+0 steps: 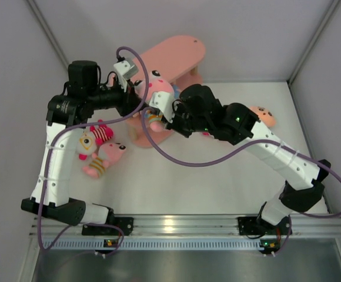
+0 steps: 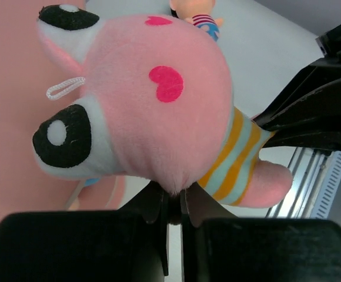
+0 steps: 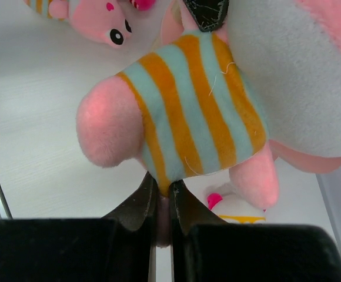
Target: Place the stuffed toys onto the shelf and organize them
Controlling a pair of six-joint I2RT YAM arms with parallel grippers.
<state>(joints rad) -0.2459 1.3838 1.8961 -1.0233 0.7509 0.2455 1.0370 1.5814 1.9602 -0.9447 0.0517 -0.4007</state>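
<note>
The shelf's top board lies bare and outward of my left gripper. Next, that gripper will carry the toy's head outward onto the board and let go of the fur.
A stuffed toy with a big pink head and an orange and pale blue striped body hangs between both grippers, in front of the pink shelf. My left gripper is shut on a tuft of fur on the toy's head. My right gripper is shut on one of its pink legs. In the top view the left gripper is at the head and the right gripper at the body. Two more stuffed toys lie on the table at the left.
Another stuffed toy with an orange-pink head lies right of the right arm. A small white and yellow toy shows under the held one. The shelf's pink board is close at the left of the left wrist view. Purple cables loop over both arms.
</note>
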